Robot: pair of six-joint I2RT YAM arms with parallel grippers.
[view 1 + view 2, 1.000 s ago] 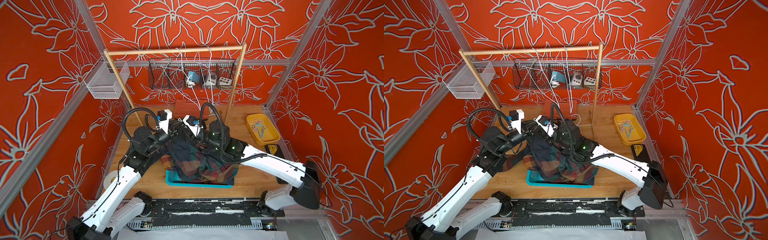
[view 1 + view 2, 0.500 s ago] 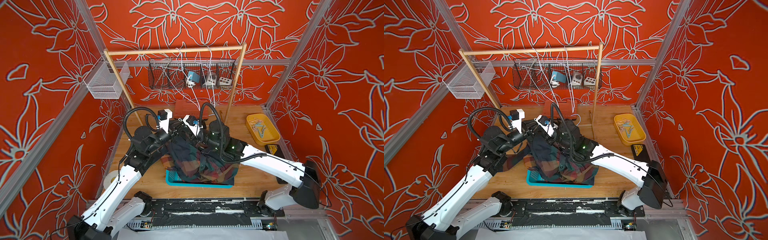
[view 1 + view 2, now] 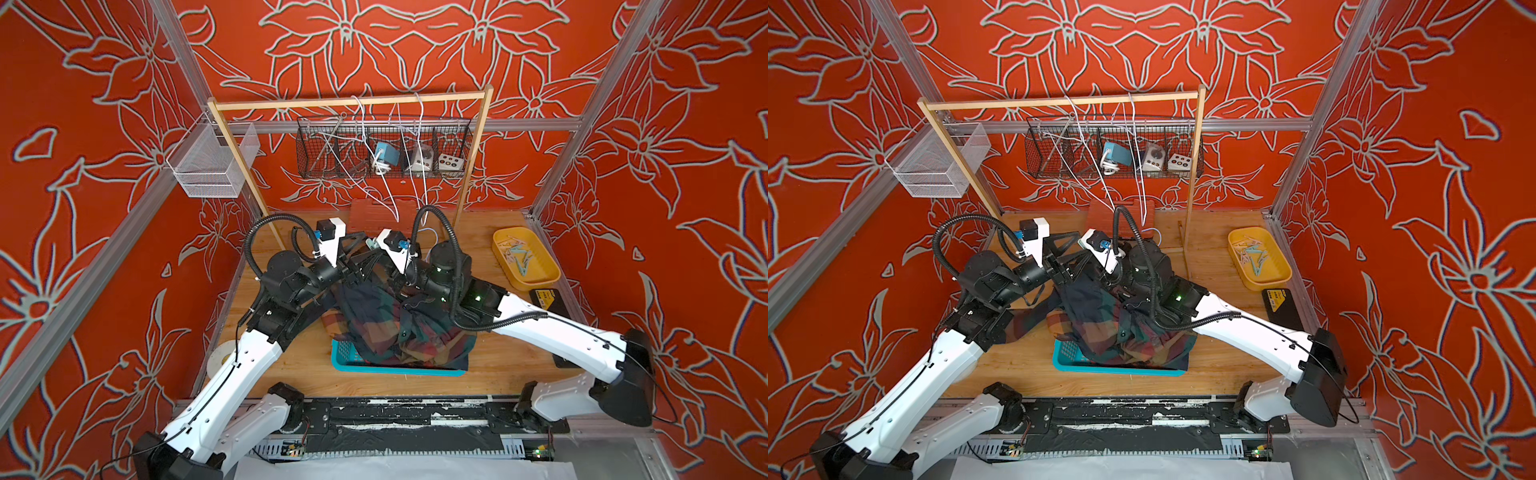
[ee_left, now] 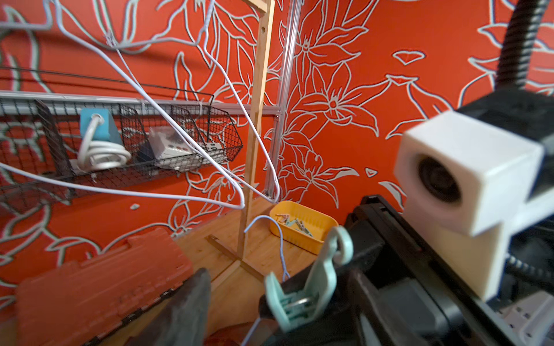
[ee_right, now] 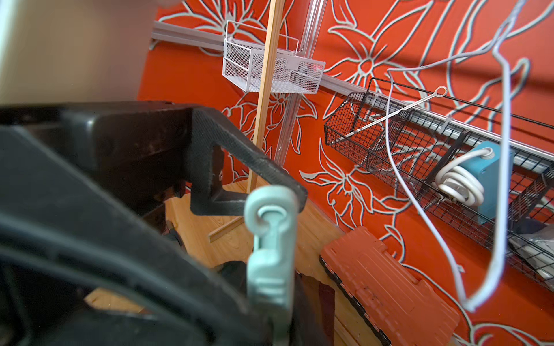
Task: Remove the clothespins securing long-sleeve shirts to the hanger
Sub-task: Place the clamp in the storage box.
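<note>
The robot's right gripper will swing from the shirts down over the yellow tray [image 3: 525, 257] to release the pin, as that tray is below the gripper, past the rack's foot.
Dark plaid long-sleeve shirts [image 3: 390, 328] [image 3: 1113, 324] lie heaped over a teal basket [image 3: 345, 359]. Both arms meet above the heap's far edge. My right gripper [image 3: 371, 250] [image 5: 269, 302] is shut on a mint green clothespin [image 4: 311, 278] [image 5: 271, 239]. The pin's round clamp end points up and grips nothing. My left gripper [image 3: 354, 249] is open right beside it. Its two dark fingers show in the right wrist view, and one triangular finger [image 5: 239, 179] stands just behind the pin. A thin pale-blue wire hanger [image 4: 280, 239] runs down behind the pin.
A yellow tray [image 3: 540, 274] [image 4: 326, 221] with several loose clothespins sits at the back right. An orange tool case [image 3: 374, 212] [image 5: 386, 287] lies behind the grippers. Bare white wire hangers [image 3: 365, 137] dangle from the wooden rack [image 3: 353, 102], before a black wire basket [image 3: 382, 166].
My left gripper has opened; it was shut in the earlier frames. The left arm has stayed in place, the right arm has moved a little to the right, and the right gripper still holds the mint pin.
</note>
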